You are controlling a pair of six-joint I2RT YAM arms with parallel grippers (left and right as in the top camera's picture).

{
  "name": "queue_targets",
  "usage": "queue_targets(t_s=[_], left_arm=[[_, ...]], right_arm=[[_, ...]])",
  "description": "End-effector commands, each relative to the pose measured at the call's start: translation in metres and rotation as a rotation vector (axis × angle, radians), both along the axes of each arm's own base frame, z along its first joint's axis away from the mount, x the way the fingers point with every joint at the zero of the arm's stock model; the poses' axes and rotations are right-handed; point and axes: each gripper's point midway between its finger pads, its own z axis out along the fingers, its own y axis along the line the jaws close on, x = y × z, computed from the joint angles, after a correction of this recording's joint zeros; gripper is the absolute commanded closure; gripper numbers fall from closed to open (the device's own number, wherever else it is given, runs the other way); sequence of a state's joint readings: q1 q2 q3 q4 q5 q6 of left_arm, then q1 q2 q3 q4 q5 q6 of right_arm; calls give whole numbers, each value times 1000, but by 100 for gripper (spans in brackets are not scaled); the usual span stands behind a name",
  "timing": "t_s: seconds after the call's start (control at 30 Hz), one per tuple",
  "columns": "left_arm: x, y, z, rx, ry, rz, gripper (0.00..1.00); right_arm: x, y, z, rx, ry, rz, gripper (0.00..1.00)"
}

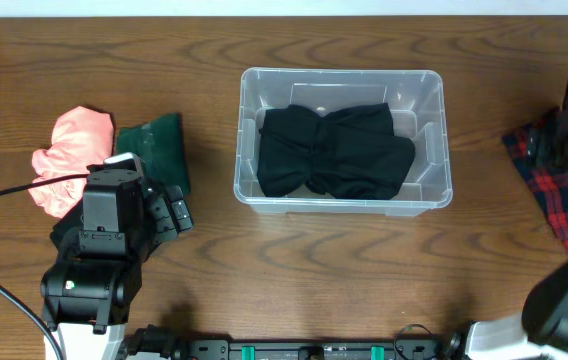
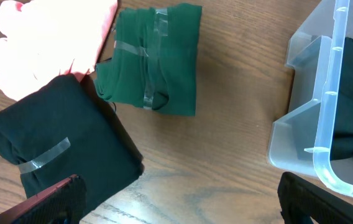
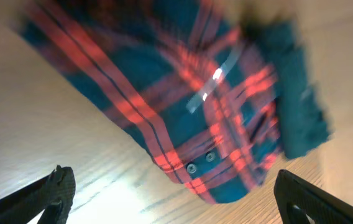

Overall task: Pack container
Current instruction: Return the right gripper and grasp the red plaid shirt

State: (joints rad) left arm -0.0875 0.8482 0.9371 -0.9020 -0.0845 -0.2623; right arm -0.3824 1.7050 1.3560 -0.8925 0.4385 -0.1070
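Note:
My right gripper lowers its open fingers onto the plaid shirt's checked cloth beside the tape strip next, since the shirt lies below, still outside the container.
The clear plastic container stands mid-table with folded black clothing inside; its corner shows in the left wrist view. Left of it lie a green folded bundle, a pink bundle and a black taped bundle. My left gripper is open and empty over bare table between the black bundle and the container. A red-and-blue plaid shirt lies at the right edge. My right gripper is open and empty just above the plaid shirt.
The green bundle and pink bundle lie ahead of the left gripper. The wooden table runs bare in front of the container. The arm bases stand at the near edge.

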Motion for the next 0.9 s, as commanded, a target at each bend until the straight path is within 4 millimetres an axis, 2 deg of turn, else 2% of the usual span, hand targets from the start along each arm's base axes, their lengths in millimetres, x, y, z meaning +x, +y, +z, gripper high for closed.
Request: queue_targets(t_s=[0.0, 0.2, 0.37, 0.57, 0.7, 0.77, 0.87], left_arm=[[1, 1, 6, -3, -15, 10, 2], [1, 1, 6, -3, -15, 10, 2], [1, 1, 6, -3, -15, 10, 2], [1, 1, 6, -3, -16, 10, 2], [1, 1, 6, -3, -15, 10, 2], [1, 1, 6, -3, -15, 10, 2], [1, 1, 6, -3, -15, 10, 2]], right_arm=[[-3, -14, -26, 20, 50, -31, 1], [-1, -29, -76, 50, 136, -31, 1], [-3, -35, -108, 74, 186, -42, 1], [-13, -42, -136, 101, 232, -71, 1], [-19, -51, -144, 107, 232, -108, 1], [-20, -54, -146, 127, 214, -120, 7], [-20, -55, -149, 169, 184, -131, 35]])
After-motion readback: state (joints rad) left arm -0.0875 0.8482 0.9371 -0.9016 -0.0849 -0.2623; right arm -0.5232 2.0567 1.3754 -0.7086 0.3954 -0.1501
